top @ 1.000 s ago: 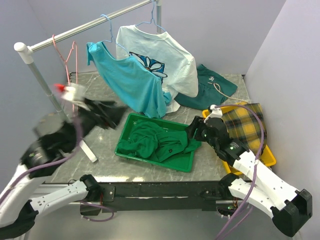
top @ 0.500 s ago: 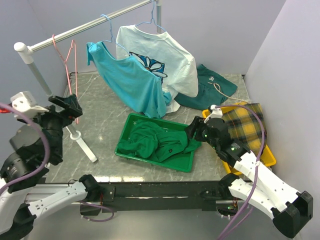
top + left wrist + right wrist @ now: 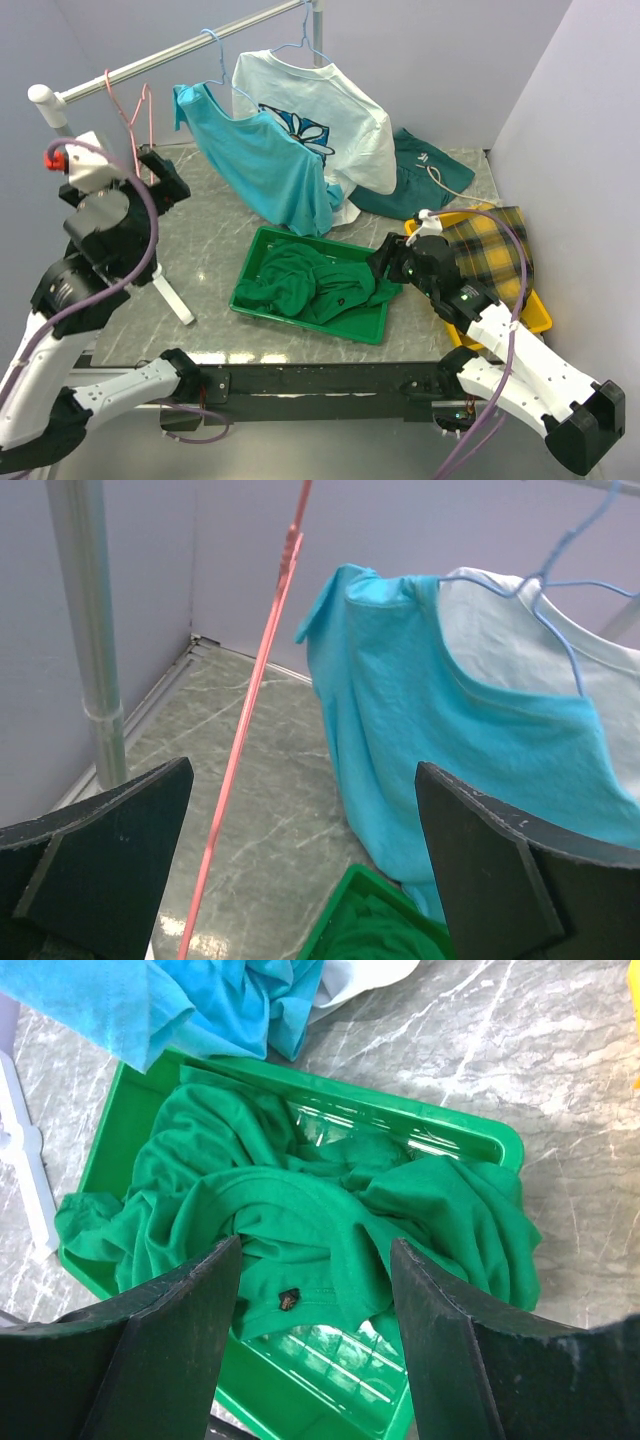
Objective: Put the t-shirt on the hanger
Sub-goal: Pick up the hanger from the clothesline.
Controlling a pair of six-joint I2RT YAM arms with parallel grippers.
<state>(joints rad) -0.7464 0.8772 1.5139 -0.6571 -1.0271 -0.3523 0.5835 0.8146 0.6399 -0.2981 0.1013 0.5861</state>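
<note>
The robot will move its left gripper outward onto the pink wire of the hanger (image 3: 132, 127) (image 3: 252, 685), because that wire still hangs ahead of the left gripper's two open fingers.
The bright green t-shirt (image 3: 310, 285) lies crumpled in a green tray (image 3: 300, 322); it also shows in the right wrist view (image 3: 300, 1210). The pink wire hanger (image 3: 135, 110) hangs empty by its hook at the left end of the rail. In the left wrist view its pink wire (image 3: 255, 690) runs down between the fingers. My left gripper (image 3: 162, 178) is raised beside the hanger, open and empty (image 3: 300, 810). My right gripper (image 3: 385, 262) is open and empty just above the shirt's right side (image 3: 315, 1250).
A metal rail (image 3: 200, 45) on a post (image 3: 85, 165) with a white foot (image 3: 170, 295) carries a turquoise shirt (image 3: 265, 160) and a white flower-print shirt (image 3: 330, 110) on light-blue hangers. A teal garment (image 3: 420, 170) lies behind. A yellow tray with plaid cloth (image 3: 490, 250) stands at right.
My left arm has swung sideways to beside the pink hanger. The right arm and the t-shirt have not moved.
</note>
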